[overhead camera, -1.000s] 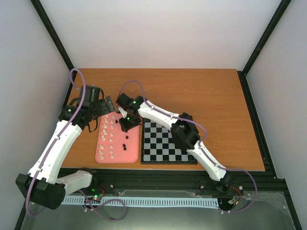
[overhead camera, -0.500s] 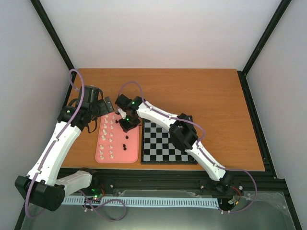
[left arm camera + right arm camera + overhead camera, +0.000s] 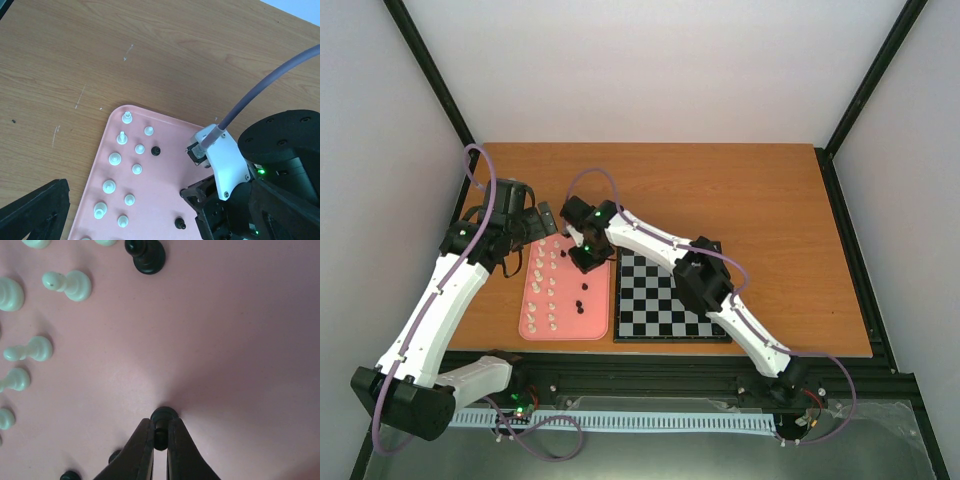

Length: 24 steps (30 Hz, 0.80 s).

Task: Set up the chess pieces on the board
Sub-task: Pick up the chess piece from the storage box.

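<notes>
Next I need to move my right gripper up, then toward the right in the top view, and down onto the board near the middle of its right edge, since the board (image 3: 665, 300) lies beside the tray.
My right gripper (image 3: 160, 432) is shut on a small black chess piece (image 3: 164, 416) that stands on the pink tray (image 3: 240, 340). In the top view that gripper (image 3: 582, 262) is low over the tray's upper right part. Several white pieces (image 3: 548, 285) and a few black ones (image 3: 582, 302) stand on the tray (image 3: 565, 328). The checkered board (image 3: 665, 300) lies just right of the tray, and I see no pieces on it. My left gripper (image 3: 535, 225) hangs open above the tray's far left corner, holding nothing; one of its fingers (image 3: 40, 212) shows at the bottom left.
In the left wrist view the right arm's wrist (image 3: 225, 165) and its purple cable (image 3: 270, 87) reach over the tray's right side. Another black piece (image 3: 146, 255) and white pieces (image 3: 70, 284) stand close ahead of the right gripper. Bare wooden table (image 3: 750, 200) extends behind the board.
The right gripper's jaws have closed onto the black piece on the tray. Both arms have stayed almost in place.
</notes>
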Available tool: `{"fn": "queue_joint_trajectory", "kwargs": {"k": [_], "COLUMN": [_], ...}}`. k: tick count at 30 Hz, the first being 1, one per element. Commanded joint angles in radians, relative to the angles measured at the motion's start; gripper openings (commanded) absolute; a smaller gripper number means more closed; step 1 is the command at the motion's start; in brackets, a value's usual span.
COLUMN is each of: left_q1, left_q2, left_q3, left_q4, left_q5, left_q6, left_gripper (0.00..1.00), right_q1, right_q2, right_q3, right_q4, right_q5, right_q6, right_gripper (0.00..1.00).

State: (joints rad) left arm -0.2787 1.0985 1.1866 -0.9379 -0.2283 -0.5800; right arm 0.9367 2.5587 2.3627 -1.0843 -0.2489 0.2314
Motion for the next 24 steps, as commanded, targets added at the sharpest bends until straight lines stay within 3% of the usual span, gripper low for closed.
{"fn": "queue_joint_trajectory", "kwargs": {"k": [1,7,17,24], "left_q1": [0.004,0.004,0.004,0.004], "left_q2": [-0.008,-0.006,0.006,0.016], "left_q3": [0.004,0.011,0.003,-0.012], "left_q4": [0.0,0.005,0.021,0.024], "left_q5": [-0.014,-0.017,-0.002,0.006], "left_q6": [0.002,0.006,0.006,0.009], "left_gripper": [1.0,1.0,1.0,1.0], "right_q1": [-0.004,-0.051,-0.258,-0.318], "right_q2": [-0.114,-0.32,-0.743,-0.865], "right_q3": [-0.024,-0.2,-0.869,-1.049], "right_q4": [0.001,0.011,0.133,0.138], "right_q5": [0.069,0.125,0.117,0.157], "right_q6": [-0.004,0.023,0.094,0.092], "right_gripper": [0.03,0.03,0.03,0.03]}}
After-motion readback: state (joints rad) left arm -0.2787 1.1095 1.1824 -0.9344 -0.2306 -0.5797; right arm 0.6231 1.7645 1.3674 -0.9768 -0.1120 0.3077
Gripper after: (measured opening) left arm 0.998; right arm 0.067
